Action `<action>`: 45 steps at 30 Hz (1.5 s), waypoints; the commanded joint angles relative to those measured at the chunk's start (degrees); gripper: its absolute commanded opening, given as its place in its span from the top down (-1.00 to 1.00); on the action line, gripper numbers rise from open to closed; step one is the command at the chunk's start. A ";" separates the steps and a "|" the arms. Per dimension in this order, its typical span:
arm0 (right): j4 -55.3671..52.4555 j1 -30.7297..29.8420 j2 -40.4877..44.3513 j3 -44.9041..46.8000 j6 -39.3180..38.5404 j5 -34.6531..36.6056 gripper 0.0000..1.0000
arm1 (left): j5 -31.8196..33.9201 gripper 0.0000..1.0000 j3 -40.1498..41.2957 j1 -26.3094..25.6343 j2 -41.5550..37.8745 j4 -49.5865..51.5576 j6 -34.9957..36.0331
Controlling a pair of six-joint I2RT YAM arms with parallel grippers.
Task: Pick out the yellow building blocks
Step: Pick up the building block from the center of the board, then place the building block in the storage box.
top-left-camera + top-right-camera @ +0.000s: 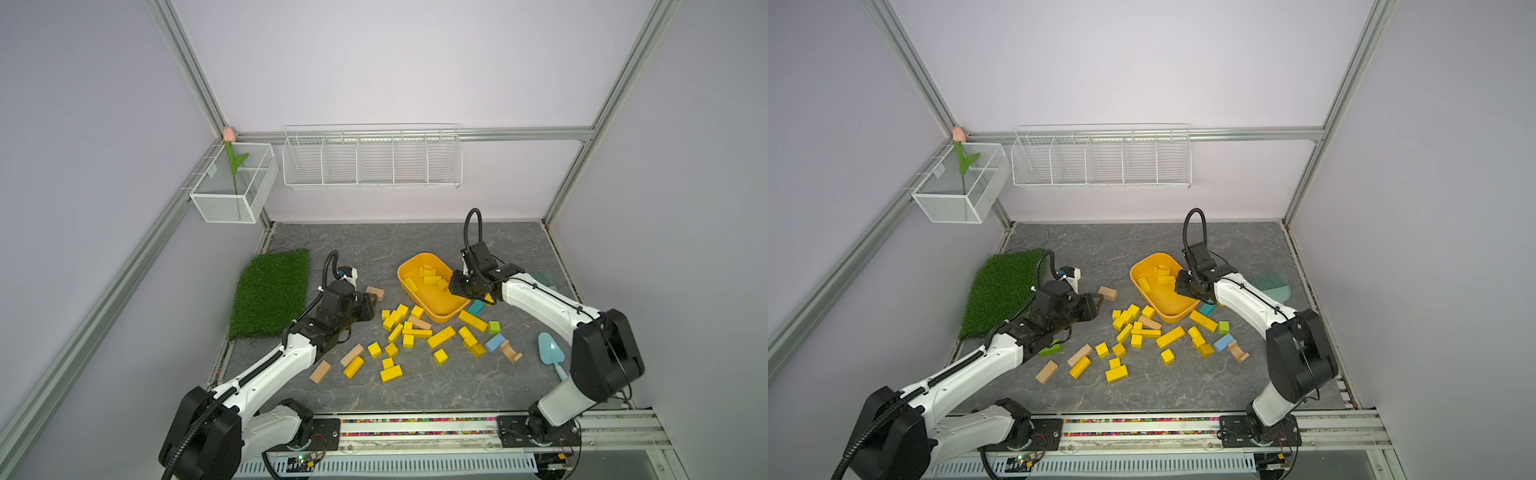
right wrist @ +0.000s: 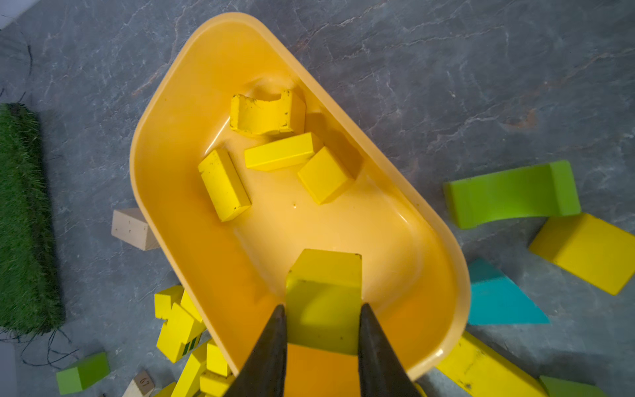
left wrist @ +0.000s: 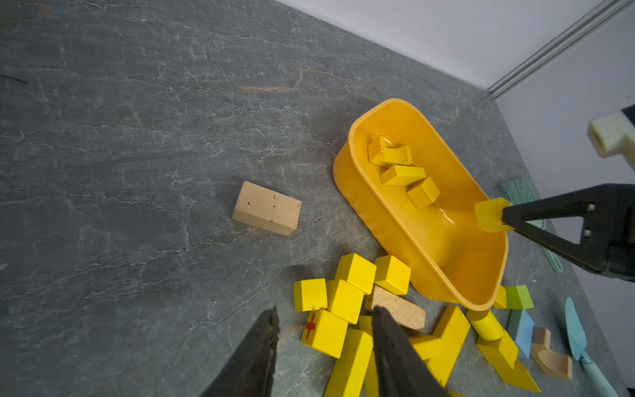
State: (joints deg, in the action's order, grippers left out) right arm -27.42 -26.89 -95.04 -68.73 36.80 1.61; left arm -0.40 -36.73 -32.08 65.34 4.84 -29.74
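Observation:
My right gripper should next move its yellow block down into the tub and let it go on the tub's bare bottom next to the blocks there, because that part of the bottom is still empty.
Many yellow building blocks [image 1: 409,332] [image 1: 1142,332] lie scattered on the grey table in front of a yellow-orange tub [image 1: 419,254] [image 1: 1158,255]. Several more lie inside the tub [image 2: 271,113]. My right gripper [image 2: 323,309] [image 1: 459,286] hangs over the tub's near end, shut on a yellow block [image 2: 324,292] that also shows in the left wrist view [image 3: 489,214]. My left gripper [image 3: 325,311] [image 1: 376,305] [image 1: 1098,301] is open and holds nothing. It hovers at the left edge of the pile, its jaws either side of a yellow block with a red cross [image 3: 324,331].
Tan wooden blocks [image 3: 266,208] [image 1: 320,371] lie among the yellow ones, as do green [image 1: 493,327] and blue [image 1: 494,343] blocks. A grass mat [image 1: 270,291] lies at left, a blue scoop [image 1: 552,351] at right, and wire baskets [image 1: 372,160] hang on the back wall.

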 commanded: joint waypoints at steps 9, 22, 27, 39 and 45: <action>-6.24 -0.02 -10.33 -9.25 -0.28 2.96 0.53 | -0.63 0.06 0.87 0.41 -1.40 -1.24 -0.54; -5.96 0.73 -17.07 -13.57 -0.66 2.16 0.54 | -1.05 0.06 1.22 0.82 -1.57 -1.66 -0.67; -6.30 1.05 -18.88 -15.85 -0.72 1.60 0.52 | -1.15 0.06 1.31 0.94 -1.53 -1.74 -0.67; -6.15 1.19 -18.53 -16.17 -1.54 1.12 0.31 | -1.11 0.06 1.40 1.04 -1.62 -1.70 -0.75; -5.80 1.23 -16.74 -16.38 -2.57 0.34 0.20 | -1.13 0.06 1.48 1.05 -1.71 -1.59 -0.82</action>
State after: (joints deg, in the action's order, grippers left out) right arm -32.77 -25.96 -114.21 -84.75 35.33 2.90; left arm -1.39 -36.07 -31.44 64.69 4.14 -29.91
